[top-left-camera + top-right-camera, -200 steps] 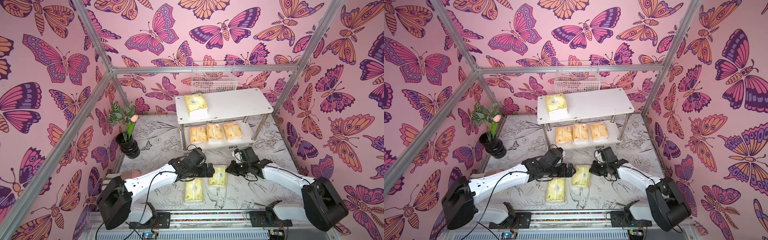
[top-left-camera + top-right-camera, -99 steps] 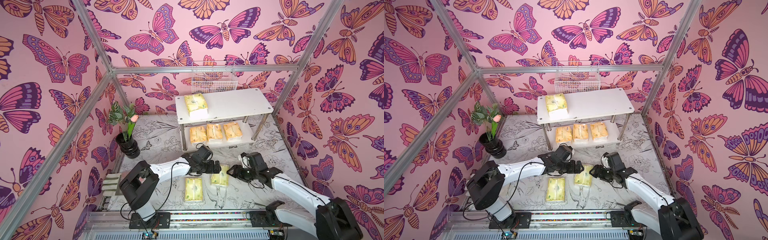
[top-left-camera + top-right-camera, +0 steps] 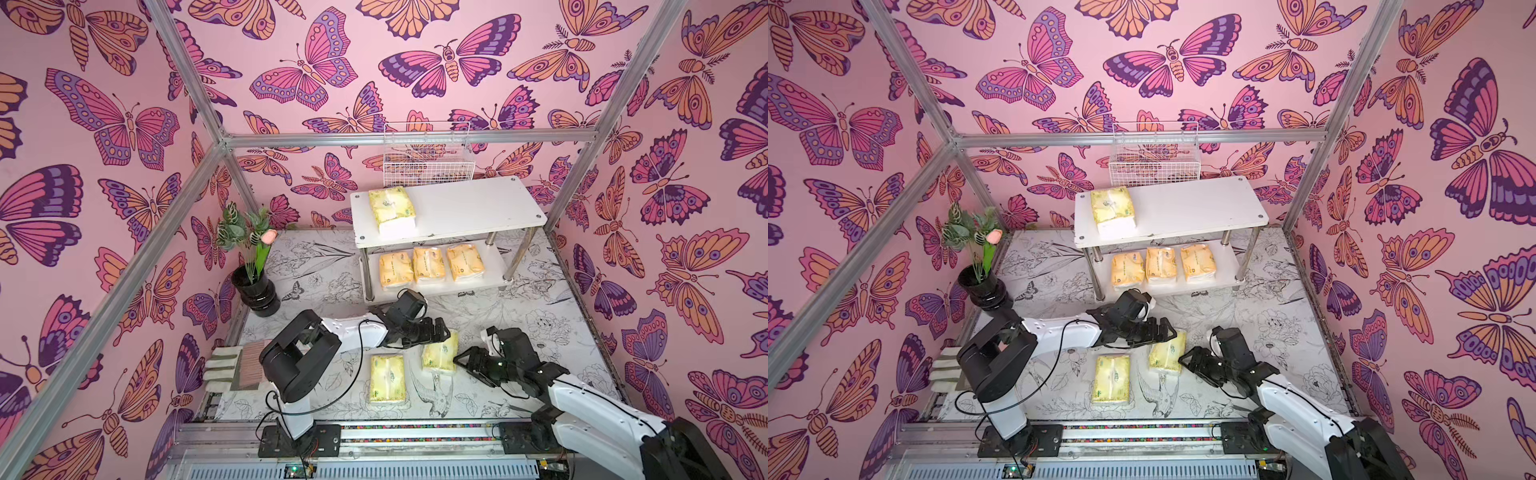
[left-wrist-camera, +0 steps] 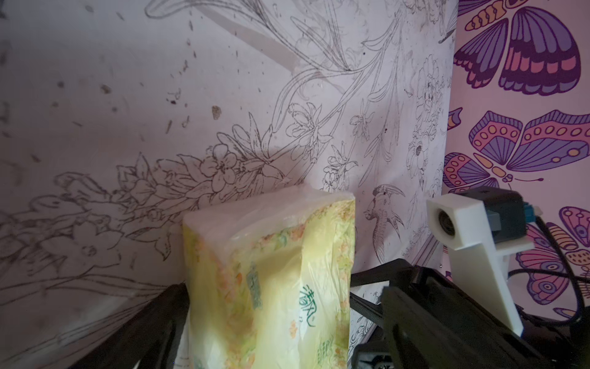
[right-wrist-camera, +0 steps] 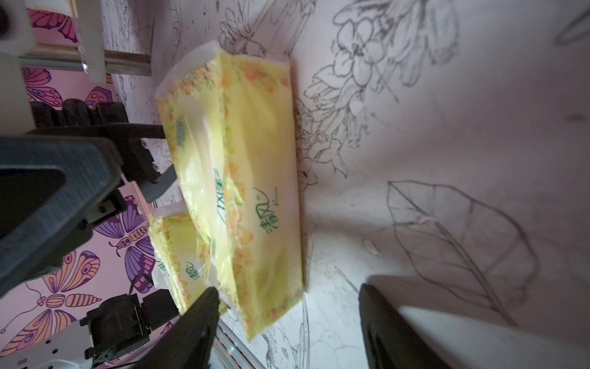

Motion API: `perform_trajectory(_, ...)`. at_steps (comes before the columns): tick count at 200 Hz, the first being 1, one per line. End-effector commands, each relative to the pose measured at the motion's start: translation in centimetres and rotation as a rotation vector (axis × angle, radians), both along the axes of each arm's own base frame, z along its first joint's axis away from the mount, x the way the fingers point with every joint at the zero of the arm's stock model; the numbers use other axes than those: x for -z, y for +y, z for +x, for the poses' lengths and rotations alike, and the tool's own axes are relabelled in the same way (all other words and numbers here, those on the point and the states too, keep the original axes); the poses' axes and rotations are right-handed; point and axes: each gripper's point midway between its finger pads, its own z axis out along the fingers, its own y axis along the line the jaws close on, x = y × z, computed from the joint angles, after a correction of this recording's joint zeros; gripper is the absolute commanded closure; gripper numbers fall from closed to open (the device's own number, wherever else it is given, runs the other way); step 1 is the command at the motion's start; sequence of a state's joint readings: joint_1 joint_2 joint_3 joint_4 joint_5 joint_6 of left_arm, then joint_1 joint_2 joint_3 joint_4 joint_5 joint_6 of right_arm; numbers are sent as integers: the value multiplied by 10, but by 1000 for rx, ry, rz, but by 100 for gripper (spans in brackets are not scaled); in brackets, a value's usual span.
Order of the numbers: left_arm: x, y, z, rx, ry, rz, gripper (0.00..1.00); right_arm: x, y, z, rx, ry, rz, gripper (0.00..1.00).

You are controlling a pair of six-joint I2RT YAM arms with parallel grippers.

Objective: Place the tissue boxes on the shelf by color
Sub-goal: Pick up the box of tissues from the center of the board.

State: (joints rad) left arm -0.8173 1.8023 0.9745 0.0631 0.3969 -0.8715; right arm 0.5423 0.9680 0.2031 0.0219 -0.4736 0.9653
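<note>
The robot's right gripper should next move in toward the pale box on the table and bring its open fingers around the box's near end (image 3: 447,365) (image 5: 265,301), because the left gripper covers only the box's far end.
The shelf (image 3: 469,208) (image 3: 1187,205) carries one pale yellow-green tissue box (image 3: 390,208) at the left of its top board and three orange ones (image 3: 428,264) on its lower board. One pale box (image 3: 387,378) (image 3: 1111,378) lies flat on the table. Beside it my left gripper (image 3: 440,334) (image 3: 1163,332) (image 4: 268,326) is open around the far end of another pale box (image 3: 441,353) (image 3: 1168,357) (image 4: 271,281) (image 5: 249,179), low over the table. My right gripper (image 3: 463,360) (image 3: 1187,360) (image 5: 287,332) stands open just right of that box, apart from it.
A black vase with flowers (image 3: 255,291) stands at the back left. A white wire basket (image 3: 428,160) hangs on the wall behind the shelf. Striped cloths (image 3: 232,368) lie at the table's left edge. Metal frame posts (image 3: 582,166) flank the shelf.
My right gripper has opened and moved toward the front beside the pale box. The left arm has folded its elbow upward while its gripper stays open at the box.
</note>
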Motion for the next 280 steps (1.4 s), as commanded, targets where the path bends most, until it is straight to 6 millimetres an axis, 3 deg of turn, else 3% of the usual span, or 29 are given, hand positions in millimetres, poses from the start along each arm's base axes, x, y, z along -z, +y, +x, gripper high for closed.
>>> perform_trajectory(1,7,-2,-3,-19,40,-46,0,13,2,-1,50,35,19,27)
perform_trajectory(101,42,-1,-24,-64,117,-66,0,8,22,14,74,15,134,33)
perform_trajectory(122,47,-3,-29,-61,127,-65,0,7,26,15,64,14,153,42)
perform_trajectory(167,39,-6,-28,-55,112,-85,1,-6,28,11,40,8,170,74)
perform_trajectory(186,23,-8,-23,-58,91,-106,0,-24,26,10,30,-20,170,85)
perform_trajectory(206,-3,-6,-15,-55,44,-107,1,-47,23,7,24,-48,175,91)
perform_trajectory(239,-75,15,2,-36,-145,-13,1,-84,11,1,41,-109,167,91)
perform_trajectory(280,-176,72,18,-96,-411,120,1,-141,11,-2,-26,-195,169,92)
